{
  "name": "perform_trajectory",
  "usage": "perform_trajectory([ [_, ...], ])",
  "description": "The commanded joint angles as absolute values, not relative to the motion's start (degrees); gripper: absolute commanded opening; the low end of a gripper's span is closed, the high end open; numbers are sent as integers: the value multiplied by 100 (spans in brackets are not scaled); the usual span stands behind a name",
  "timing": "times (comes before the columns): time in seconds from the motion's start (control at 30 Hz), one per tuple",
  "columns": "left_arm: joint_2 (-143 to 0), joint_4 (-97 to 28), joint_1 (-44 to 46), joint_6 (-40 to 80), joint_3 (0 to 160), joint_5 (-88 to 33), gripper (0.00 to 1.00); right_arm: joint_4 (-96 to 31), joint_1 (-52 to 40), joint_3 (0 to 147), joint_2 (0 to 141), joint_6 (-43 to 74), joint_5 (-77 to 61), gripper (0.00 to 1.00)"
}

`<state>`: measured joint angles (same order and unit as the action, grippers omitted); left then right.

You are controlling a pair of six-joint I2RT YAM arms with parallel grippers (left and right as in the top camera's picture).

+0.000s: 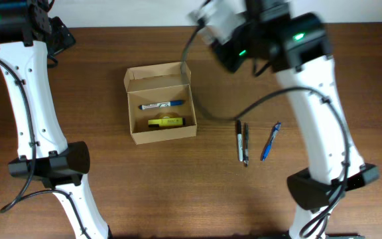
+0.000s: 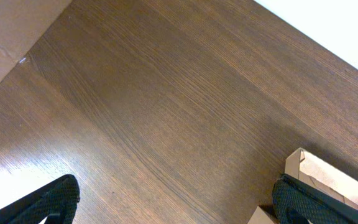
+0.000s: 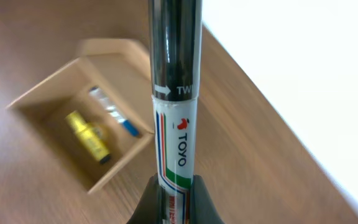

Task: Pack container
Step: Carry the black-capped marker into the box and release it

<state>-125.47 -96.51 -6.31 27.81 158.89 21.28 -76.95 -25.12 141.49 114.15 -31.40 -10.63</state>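
Note:
My right gripper turns the Toyo marker parallel to the highlighter over the box next, then lowers it by the box's near side, where the box's empty bottom point(image 1: 162, 128) point(image 3: 74, 144) shows.
The container point(image 1: 164, 133), a tan cardboard box, stands open at mid-table with its flap lid back. Inside lie a blue-capped marker point(image 1: 161, 105) and a yellow highlighter point(image 1: 166, 122). My right gripper point(image 3: 174, 193) is shut on a black-and-white Toyo marker point(image 3: 174, 93) and holds it in the air up and right of the box; the overhead view shows it blurred point(image 1: 211, 23). The right wrist view shows the box point(image 3: 126, 162) below with the highlighter point(image 3: 89, 137) and blue marker point(image 3: 112, 111). My left gripper point(image 2: 176, 199) is open and empty over bare table, a box corner point(image 2: 319, 171) by its right finger.
Two black pens point(image 1: 239, 141) point(image 1: 246, 143) and a blue pen point(image 1: 270, 141) lie on the table right of the box. The table's far edge runs just behind the box. The left arm's gripper point(image 1: 58, 36) sits at the far left.

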Motion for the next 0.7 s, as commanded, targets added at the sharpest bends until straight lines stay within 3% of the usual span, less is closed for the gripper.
perform_trajectory([
  [0.0, -12379, -9666, -655, 2687, 15944, 2167, 100, -7767, -2895, 13854, 11970, -4829, -923, 4],
  [0.2, -12379, -9666, -655, 2687, 15944, 2169, 100, -7756, -3306, 13482, 12626, -5808, -923, 4],
  [0.67, -12379, -9666, -655, 2687, 15944, 2169, 100, -7693, -3710, 13356, 14081, -5664, -1100, 4],
])
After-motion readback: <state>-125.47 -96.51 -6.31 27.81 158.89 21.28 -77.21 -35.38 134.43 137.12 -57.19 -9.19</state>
